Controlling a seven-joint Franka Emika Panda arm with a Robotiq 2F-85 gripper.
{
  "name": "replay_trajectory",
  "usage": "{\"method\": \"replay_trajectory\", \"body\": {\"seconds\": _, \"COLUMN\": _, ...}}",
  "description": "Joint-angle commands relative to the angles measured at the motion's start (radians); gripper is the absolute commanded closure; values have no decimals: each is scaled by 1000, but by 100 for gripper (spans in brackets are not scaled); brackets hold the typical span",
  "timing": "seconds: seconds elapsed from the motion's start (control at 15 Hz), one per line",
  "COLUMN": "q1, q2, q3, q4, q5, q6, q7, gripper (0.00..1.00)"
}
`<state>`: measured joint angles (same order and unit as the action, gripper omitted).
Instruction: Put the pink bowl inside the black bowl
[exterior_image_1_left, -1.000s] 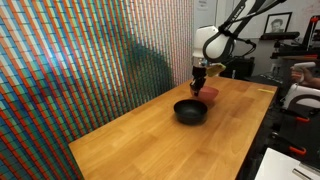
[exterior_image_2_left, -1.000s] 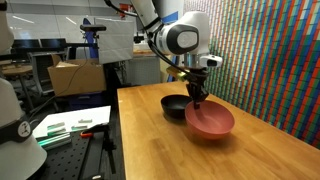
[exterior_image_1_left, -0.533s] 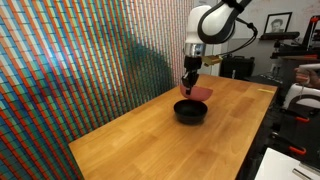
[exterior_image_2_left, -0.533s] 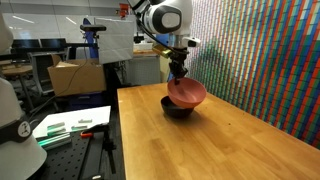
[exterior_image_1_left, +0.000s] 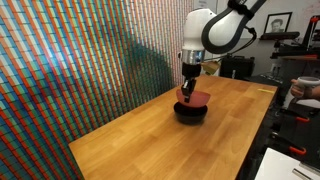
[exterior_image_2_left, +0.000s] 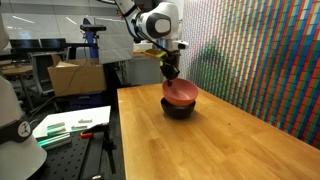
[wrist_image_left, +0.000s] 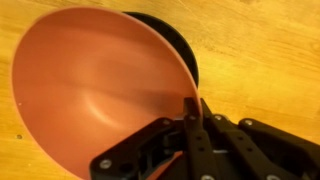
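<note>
Next, my gripper lowers the tilted pink bowl (exterior_image_1_left: 197, 98) into the black bowl (exterior_image_1_left: 191, 113) first, then opens on the pink bowl's rim.
My gripper (wrist_image_left: 190, 108) is shut on the rim of the pink bowl (wrist_image_left: 95, 90). I hold the bowl tilted directly over the black bowl (wrist_image_left: 185, 52), which shows only as a dark arc behind the pink one in the wrist view. In both exterior views the pink bowl (exterior_image_1_left: 197, 98) (exterior_image_2_left: 181, 92) sits low on or just above the black bowl (exterior_image_1_left: 191, 113) (exterior_image_2_left: 178, 110), with the gripper (exterior_image_1_left: 188, 86) (exterior_image_2_left: 171, 76) reaching down to its rim. I cannot tell whether the two bowls touch.
The bowls are on a wooden table (exterior_image_1_left: 150, 140) (exterior_image_2_left: 220, 145), near its far end. A colourful patterned wall (exterior_image_1_left: 70, 60) (exterior_image_2_left: 270, 60) runs along one long side. Lab desks and equipment (exterior_image_2_left: 70, 75) stand beyond the table's edge.
My gripper has carried the pink bowl from beside the black bowl to over it and lifted it onto or just above the black bowl.
</note>
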<state>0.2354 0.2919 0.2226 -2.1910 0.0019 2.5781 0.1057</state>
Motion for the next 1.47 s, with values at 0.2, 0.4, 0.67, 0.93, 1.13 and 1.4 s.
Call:
{"method": "replay_trajectory", "body": {"seconds": 0.2, "q1": 89, "q2": 94, "q3": -57, "q4": 15, "q5": -156, "q6": 102, "q7": 66, "gripper": 97}}
{"method": "replay_trajectory", "body": {"seconds": 0.4, "q1": 113, "q2": 130, "q3": -82, "q4": 24, "q5": -190, "q6": 117, "q7": 77, "gripper": 70}}
{"method": "replay_trajectory", "body": {"seconds": 0.67, "q1": 119, "q2": 144, "q3": -93, "q4": 33, "q5": -189, "q6": 101, "q7": 66, "gripper": 47}}
{"method": "replay_trajectory", "body": {"seconds": 0.93, "q1": 81, "q2": 115, "q3": -70, "q4": 16, "q5": -140, "q6": 81, "q7": 35, "gripper": 16}}
{"method": "replay_trajectory", "body": {"seconds": 1.13, "q1": 16, "q2": 65, "q3": -48, "q4": -16, "q5": -45, "q6": 47, "q7": 10, "gripper": 0}}
{"method": "replay_trajectory", "body": {"seconds": 1.4, "q1": -90, "q2": -63, "q3": -13, "q4": -58, "q5": 135, "q6": -23, "q7": -68, "gripper": 0}}
